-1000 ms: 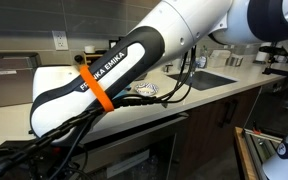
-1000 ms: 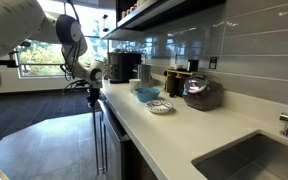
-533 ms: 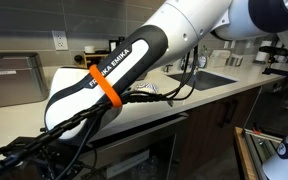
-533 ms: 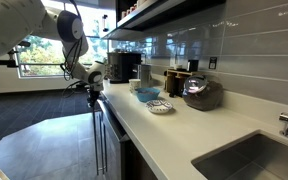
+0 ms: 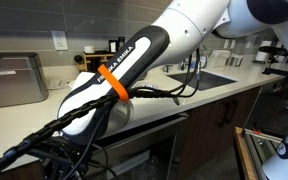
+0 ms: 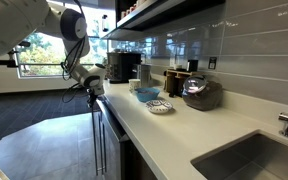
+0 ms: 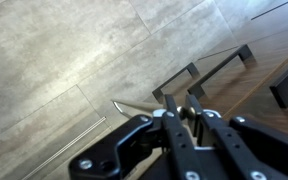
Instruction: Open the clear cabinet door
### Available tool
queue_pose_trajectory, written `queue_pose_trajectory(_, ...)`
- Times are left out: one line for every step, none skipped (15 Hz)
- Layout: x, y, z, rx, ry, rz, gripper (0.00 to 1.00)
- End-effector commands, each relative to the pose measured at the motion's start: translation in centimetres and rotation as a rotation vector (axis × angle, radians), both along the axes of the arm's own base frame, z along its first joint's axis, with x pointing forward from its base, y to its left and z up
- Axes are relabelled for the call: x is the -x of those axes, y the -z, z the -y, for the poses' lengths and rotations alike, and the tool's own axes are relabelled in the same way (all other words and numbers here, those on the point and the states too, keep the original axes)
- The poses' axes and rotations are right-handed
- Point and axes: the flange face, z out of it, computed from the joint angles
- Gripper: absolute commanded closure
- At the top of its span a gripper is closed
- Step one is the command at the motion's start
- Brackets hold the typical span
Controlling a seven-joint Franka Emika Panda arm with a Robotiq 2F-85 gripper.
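Next, my gripper swings and turns back over the tiled floor, away from the cabinet front, because the cabinet door stands only partly open. Then it releases the door's handle.
In the wrist view my gripper (image 7: 181, 100) is shut, with a round silver piece of the bar handle (image 7: 187, 114) pinched between its fingers. A thin bright corner of the clear cabinet door (image 7: 119, 102) shows over the tiled floor. In an exterior view my gripper (image 6: 92, 93) sits at the front edge of the counter, above the door's silver frame (image 6: 102, 140), which stands out from the cabinet front. In an exterior view the arm (image 5: 114, 80) covers most of the picture; the glass-fronted cabinet (image 5: 149, 150) shows below the counter and the gripper is hidden.
Dark wood cabinet fronts with black bar handles (image 7: 229, 60) lie beside the gripper. The white counter (image 6: 174, 125) carries a coffee machine (image 6: 124, 67), bowls (image 6: 160, 105) and a sink (image 6: 249, 160). Tiled floor (image 6: 44, 140) lies in front.
The arm has shifted slightly to the right in an exterior view. The gripper has shifted slightly away from the counter front, still shut on the handle.
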Motion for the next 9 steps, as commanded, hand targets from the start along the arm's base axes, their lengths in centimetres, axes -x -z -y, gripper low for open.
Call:
queue_pose_trajectory(6.7, 1.7, -4.2, -0.098, -0.127, -0.072, 0.96)
queue_pose_trajectory(8.1, 1.9, -4.9, -0.118, -0.157, -0.092, 0.96)
queue_pose_trajectory(9.8, 2.1, -5.5, -0.136, -0.19, -0.116, 0.96)
queue_pose_trajectory(11.0, 2.5, -5.9, -0.152, -0.228, -0.142, 0.96)
queue_pose_trajectory(12.1, 2.6, -6.1, -0.158, -0.274, -0.161, 0.96)
queue_pose_trajectory(13.1, 2.7, -6.1, -0.157, -0.311, -0.184, 0.96)
queue_pose_trajectory(14.0, 3.2, -5.7, -0.109, -0.303, -0.235, 0.96)
queue_pose_trajectory(14.6, 2.9, -5.7, -0.102, -0.327, -0.257, 0.96)
queue_pose_trajectory(15.0, 2.8, -5.7, -0.075, -0.324, -0.283, 0.96)
